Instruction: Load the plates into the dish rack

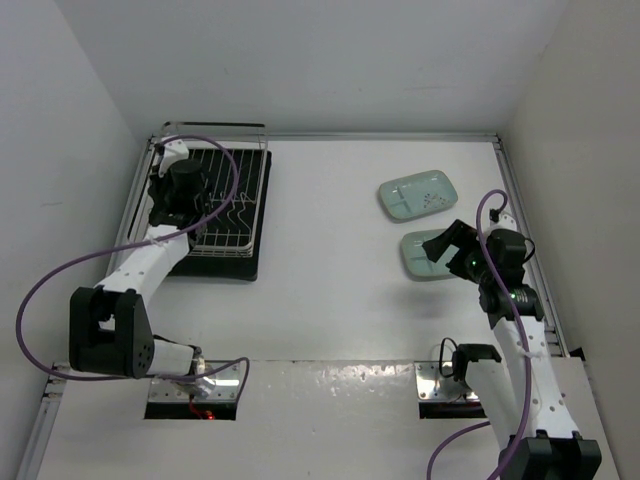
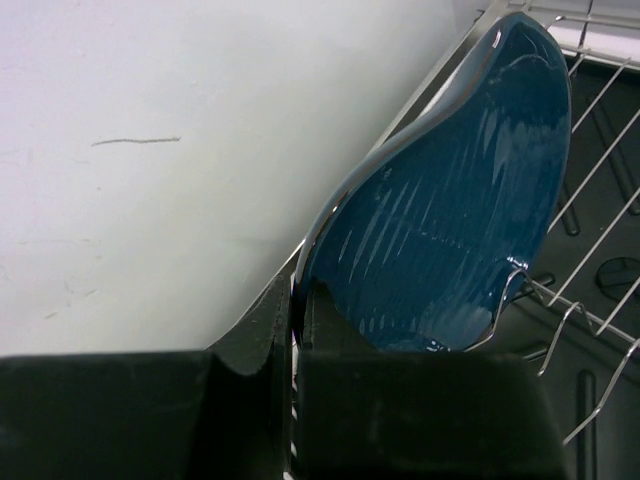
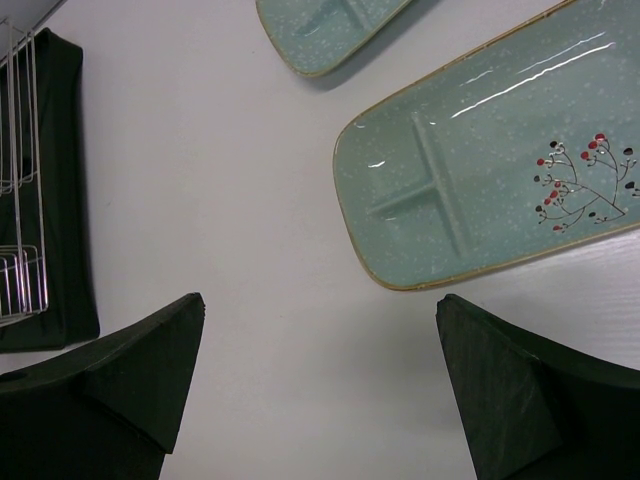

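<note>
My left gripper is above the blue plate's lower edge, which meets a wire's tip (image 2: 517, 267), so next it will ease toward the rack's nearby side, then down between the rack's wires and release the plate.
My left gripper (image 1: 180, 196) is over the left side of the silver wire dish rack (image 1: 238, 190). In the left wrist view the left gripper (image 2: 293, 305) is shut on the rim of the dark blue leaf-shaped plate (image 2: 450, 210). The plate stands on edge inside the rack (image 2: 600, 100), leaning against a prong. Two mint-green divided plates lie flat on the table at the right, a far one (image 1: 418, 194) and a near one (image 1: 418, 260). My right gripper (image 1: 442, 247) is open and empty above the near plate's left end (image 3: 480, 180). The far plate (image 3: 330, 30) shows at the top of the right wrist view, where the right gripper (image 3: 320, 310) hangs over bare table.
The rack sits on a black drip tray (image 1: 248, 266) at the back left, close to the left wall (image 2: 150, 150). Its edge also shows in the right wrist view (image 3: 20, 200). White walls enclose the table on the left, back and right.
</note>
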{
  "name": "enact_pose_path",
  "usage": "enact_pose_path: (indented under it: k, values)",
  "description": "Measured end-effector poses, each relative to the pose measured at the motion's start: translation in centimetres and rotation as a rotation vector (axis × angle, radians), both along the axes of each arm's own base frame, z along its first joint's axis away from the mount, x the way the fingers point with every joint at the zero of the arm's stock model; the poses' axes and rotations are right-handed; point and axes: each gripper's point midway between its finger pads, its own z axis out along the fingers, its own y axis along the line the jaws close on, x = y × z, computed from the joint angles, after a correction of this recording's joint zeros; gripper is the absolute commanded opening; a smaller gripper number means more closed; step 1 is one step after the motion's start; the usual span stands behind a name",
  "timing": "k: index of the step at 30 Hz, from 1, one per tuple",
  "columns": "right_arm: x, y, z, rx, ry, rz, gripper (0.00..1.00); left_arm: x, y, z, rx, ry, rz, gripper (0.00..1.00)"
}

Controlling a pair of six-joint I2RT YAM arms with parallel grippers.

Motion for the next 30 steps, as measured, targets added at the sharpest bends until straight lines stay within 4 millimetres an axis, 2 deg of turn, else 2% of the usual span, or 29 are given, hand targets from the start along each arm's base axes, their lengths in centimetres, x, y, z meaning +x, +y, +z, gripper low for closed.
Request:
enact_pose_path:
  k: [9, 16, 21, 30]
  values:
    - [0.0, -0.3, 0.0, -0.008, 0.0, -0.013, 0.97, 0.2, -0.3, -0.8, -0.052, -0.055, -0.064, 0.0]
    - [0.0, -0.3, 0.0, -0.009, 0.001, -0.016, 0.97, 0.8, 0.2, -1.7, -0.058, -0.03, -0.067, 0.0]
    - [-0.3, -0.5, -0.1, -0.02, 0.006, -0.025, 0.99, 1.2, 0.7, -1.8, -0.072, -0.036, -0.078, 0.0]
    - [-0.3, -0.7, -0.1, -0.027, 0.005, -0.036, 0.99, 1.4, 0.1, -1.5, -0.091, -0.049, -0.146, 0.0]
